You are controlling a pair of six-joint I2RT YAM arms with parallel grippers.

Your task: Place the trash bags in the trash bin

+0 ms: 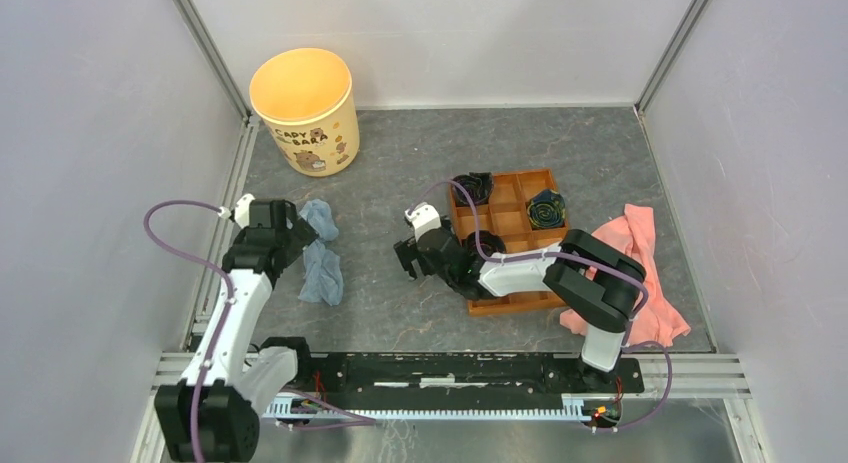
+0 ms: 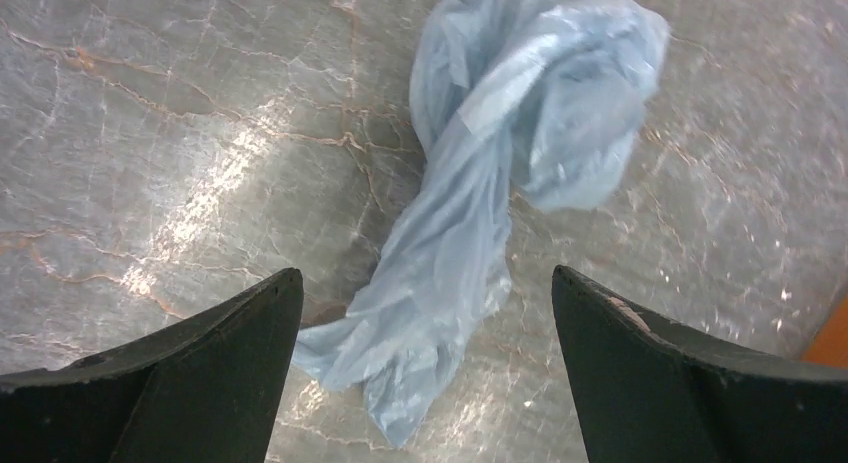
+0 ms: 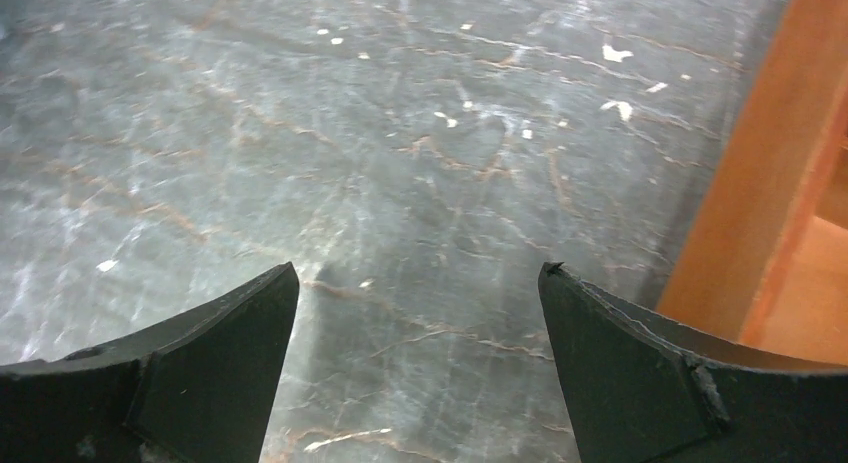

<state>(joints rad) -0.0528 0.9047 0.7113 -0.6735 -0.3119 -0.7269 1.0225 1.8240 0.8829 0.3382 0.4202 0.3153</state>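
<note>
My right gripper will next tilt and move to its left in the top view, across the bare tabletop, because the bag's near edge (image 1: 321, 294) lies that way.
A crumpled pale blue-grey trash bag (image 1: 322, 255) lies flat on the grey marbled tabletop, left of centre. In the left wrist view the trash bag (image 2: 500, 183) stretches from between my fingers up and to the right. My left gripper (image 1: 298, 233) (image 2: 426, 273) hovers open over its near end, and the fingers (image 2: 220, 373) do not touch it. The trash bin (image 1: 303, 108), a cream-yellow bucket with brown lettering, stands upright and empty at the back left. My right gripper (image 1: 406, 259) (image 3: 418, 266) is open over bare tabletop, just left of the orange tray.
An orange compartment tray (image 1: 510, 245) sits right of centre, with dark rolled items (image 1: 547, 209) in its back cells; its wall (image 3: 770, 173) shows in the right wrist view. A pink cloth (image 1: 645, 273) lies at the right. Grey walls enclose the table.
</note>
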